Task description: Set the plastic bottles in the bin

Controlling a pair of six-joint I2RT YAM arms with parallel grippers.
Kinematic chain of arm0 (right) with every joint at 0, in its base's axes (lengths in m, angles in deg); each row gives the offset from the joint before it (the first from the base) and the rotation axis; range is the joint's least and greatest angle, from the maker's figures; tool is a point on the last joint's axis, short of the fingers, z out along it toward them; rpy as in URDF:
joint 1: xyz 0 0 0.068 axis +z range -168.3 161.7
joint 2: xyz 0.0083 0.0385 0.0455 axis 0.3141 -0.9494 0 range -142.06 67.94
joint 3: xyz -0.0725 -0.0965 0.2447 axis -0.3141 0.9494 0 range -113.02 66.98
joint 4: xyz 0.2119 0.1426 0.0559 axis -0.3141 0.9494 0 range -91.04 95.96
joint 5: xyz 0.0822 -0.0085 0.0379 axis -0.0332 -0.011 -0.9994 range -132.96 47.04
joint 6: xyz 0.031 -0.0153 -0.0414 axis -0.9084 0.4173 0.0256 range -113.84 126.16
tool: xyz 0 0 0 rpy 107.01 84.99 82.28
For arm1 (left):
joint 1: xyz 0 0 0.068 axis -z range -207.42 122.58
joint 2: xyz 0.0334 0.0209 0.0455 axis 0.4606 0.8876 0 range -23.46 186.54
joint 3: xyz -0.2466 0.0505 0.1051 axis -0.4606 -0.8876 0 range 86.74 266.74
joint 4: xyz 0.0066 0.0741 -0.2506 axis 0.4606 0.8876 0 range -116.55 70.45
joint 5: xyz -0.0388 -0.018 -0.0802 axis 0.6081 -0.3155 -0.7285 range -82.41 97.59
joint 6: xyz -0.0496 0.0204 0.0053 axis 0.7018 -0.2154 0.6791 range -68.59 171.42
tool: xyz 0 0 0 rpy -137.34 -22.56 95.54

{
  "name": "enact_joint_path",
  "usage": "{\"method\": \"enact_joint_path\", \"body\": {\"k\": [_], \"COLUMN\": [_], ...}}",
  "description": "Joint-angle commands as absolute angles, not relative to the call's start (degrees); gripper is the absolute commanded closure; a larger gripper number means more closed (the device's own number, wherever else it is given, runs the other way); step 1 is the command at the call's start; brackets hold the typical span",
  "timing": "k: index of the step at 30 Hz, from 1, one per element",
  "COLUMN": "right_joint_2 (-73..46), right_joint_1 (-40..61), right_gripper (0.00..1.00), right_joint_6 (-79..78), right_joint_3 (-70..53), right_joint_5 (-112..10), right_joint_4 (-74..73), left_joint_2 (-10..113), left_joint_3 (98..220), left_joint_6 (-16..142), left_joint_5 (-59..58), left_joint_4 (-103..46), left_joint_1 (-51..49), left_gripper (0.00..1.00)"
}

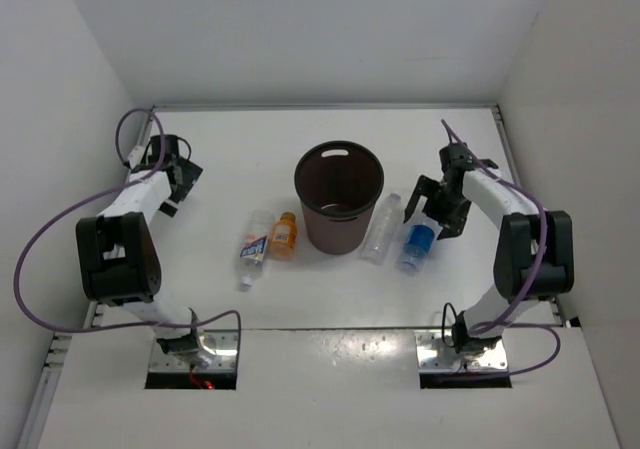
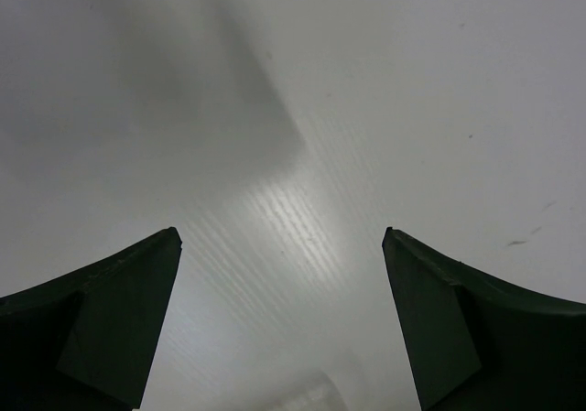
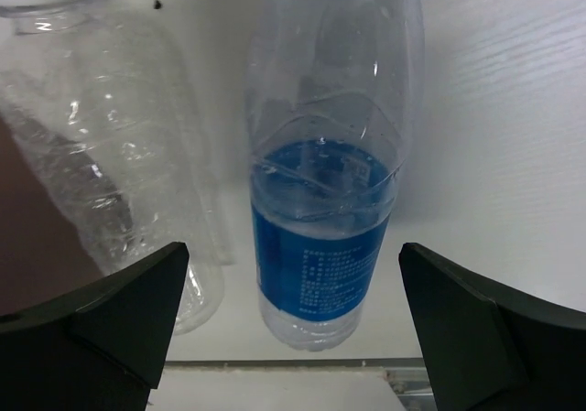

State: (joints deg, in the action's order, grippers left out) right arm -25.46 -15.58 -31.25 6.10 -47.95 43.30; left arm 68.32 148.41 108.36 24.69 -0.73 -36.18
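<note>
The blue-label bottle's body already lies lengthwise between the right gripper's open fingers, so the right gripper needs to move down onto the bottle around the blue label's far end [image 1: 425,229] [image 3: 322,189] and close.
The dark brown bin [image 1: 339,198] stands upright mid-table. Left of it lie the clear bottle with the white-blue-orange label [image 1: 255,246] and the short orange bottle [image 1: 284,236]. Right of it lie the plain clear bottle [image 1: 380,229] and the blue-label bottle [image 1: 416,246]. My right gripper [image 1: 436,212] is open above the blue-label bottle [image 3: 325,182], whose lower body lies between the fingers; the plain clear bottle [image 3: 110,164] lies to its left. My left gripper [image 1: 178,181] is open and empty over bare table at the far left [image 2: 282,246].
White walls close the table on three sides. A seam [image 1: 320,329] runs across the table near the arm bases. Purple cables loop from both arms.
</note>
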Motion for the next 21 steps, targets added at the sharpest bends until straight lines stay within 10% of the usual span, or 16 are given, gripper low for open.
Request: {"method": "enact_joint_path", "body": {"k": [1, 12, 21], "right_joint_2": [-27.1, -36.6, -37.2], "right_joint_1": [-15.9, -16.5, -17.0], "right_gripper": [0.00, 0.10, 0.42], "right_joint_6": [-35.2, -37.1, -35.4], "right_joint_3": [7.2, 8.9, 7.3], "right_joint_5": [-48.9, -47.1, -44.5], "right_joint_4": [40.8, 39.5, 41.8], "left_joint_2": [68.7, 70.8, 71.4], "left_joint_3": [151.5, 151.5, 151.5], "left_joint_6": [109.4, 110.0, 110.0], "left_joint_5": [23.9, 22.0, 20.4], "left_joint_4": [-1.7, -2.7, -3.3], "left_joint_1": [-36.7, -36.7, -36.7], "left_gripper": [0.01, 0.01, 0.01]}}
